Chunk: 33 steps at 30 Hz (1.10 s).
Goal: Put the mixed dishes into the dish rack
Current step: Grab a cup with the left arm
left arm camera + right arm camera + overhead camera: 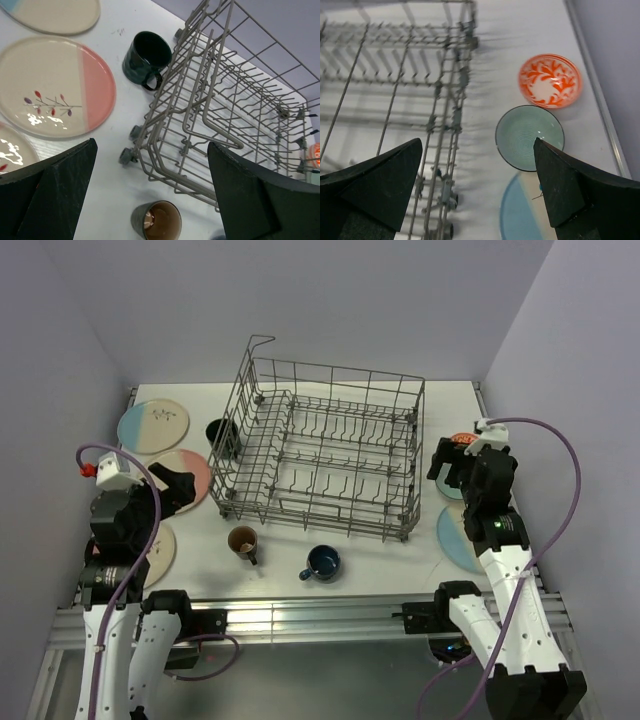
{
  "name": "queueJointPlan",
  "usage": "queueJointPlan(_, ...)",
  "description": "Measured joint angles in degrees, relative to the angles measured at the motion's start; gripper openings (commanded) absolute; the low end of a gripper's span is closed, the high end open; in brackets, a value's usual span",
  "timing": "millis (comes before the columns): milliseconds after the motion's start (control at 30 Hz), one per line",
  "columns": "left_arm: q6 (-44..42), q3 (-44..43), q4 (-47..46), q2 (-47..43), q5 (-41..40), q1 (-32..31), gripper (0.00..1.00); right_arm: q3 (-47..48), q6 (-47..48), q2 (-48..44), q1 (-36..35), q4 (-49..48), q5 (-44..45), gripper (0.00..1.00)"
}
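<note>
The left gripper will next move down and back onto the brown mug's plate-side rim (pixel 231 537) (pixel 144 220), because the mug stands below the gripper, to its right in the top view.
The grey wire dish rack (pixel 330 381) stands mid-table with nothing in it. Left of it lie a blue-cream plate (pixel 152 426), a pink-cream plate (pixel 50 85) and a third plate (pixel 160 552). A dark green mug (pixel 147 55) stands by the rack's left side. A brown mug (pixel 157 221) and a blue mug (pixel 322 563) stand in front of it. My left gripper (pixel 150 150) is open, just left of the rack's near left corner. My right gripper (pixel 478 145) is open, right of the rack, above a pale green bowl (pixel 530 137), an orange-red bowl (pixel 550 81) and a blue plate (pixel 525 210).
Lavender walls close the table at the back and on both sides. A metal rail (pixel 300 615) runs along the near edge between the arm bases. The rack (pixel 225 115) stands on small wheels.
</note>
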<state>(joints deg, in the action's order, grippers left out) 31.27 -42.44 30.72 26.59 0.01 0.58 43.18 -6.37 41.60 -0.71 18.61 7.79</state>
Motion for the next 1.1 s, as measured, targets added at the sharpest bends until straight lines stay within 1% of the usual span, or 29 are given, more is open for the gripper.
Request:
queueJointPlan(167, 4.70, -1.95, 4.63, 1.01, 2.80, 0.00, 0.99, 2.36, 13.18, -1.40, 0.00, 4.94, -19.54, 1.00)
queueJointPlan(200, 5.77, -1.95, 5.46, 1.01, 3.30, 0.00, 0.97, 3.23, 16.00, -1.57, 0.00, 6.45, -24.04, 1.00)
queueJointPlan(267, 8.02, -1.95, 7.78, 1.01, 4.55, -0.02, 0.95, 4.31, 19.43, -1.77, 0.00, 8.20, -29.73, 1.00)
queueJointPlan(400, 13.09, -1.49, 11.98, 0.79, 7.26, -0.04, 0.89, 4.44, 24.11, -2.21, 0.00, 11.04, -37.94, 1.00)
queueJointPlan(600, 18.91, 2.05, 17.73, -0.17, 8.44, -0.04, 0.82, 2.27, 28.87, -2.82, 0.00, 12.79, -47.56, 1.00)
queueJointPlan(800, 21.57, 4.17, 23.61, 0.79, 8.50, -0.04, 0.75, 1.20, 30.95, -2.75, 0.00, 13.09, -52.06, 0.99)
queueJointPlan(933, 22.64, 7.39, 23.82, 2.82, 9.90, -0.28, 0.73, 0.24, 31.41, -2.73, 0.00, 12.52, -54.18, 0.98)
queueJointPlan(967, 22.95, 8.15, 23.93, 3.93, 9.86, -0.81, 0.69, -0.02, 31.43, -2.60, 0.00, 12.50, -54.58, 0.99)
queueJointPlan(1000, 23.19, 8.52, 23.85, 4.81, 9.88, -1.27, 0.68, -0.20, 31.47, -2.47, 0.00, 12.50, -54.88, 0.98)
queueJointPlan(1100, 24.13, 9.42, 22.97, 7.82, 9.86, -3.28, 0.67, -0.46, 31.61, -2.14, 0.00, 12.41, -55.63, 0.98)
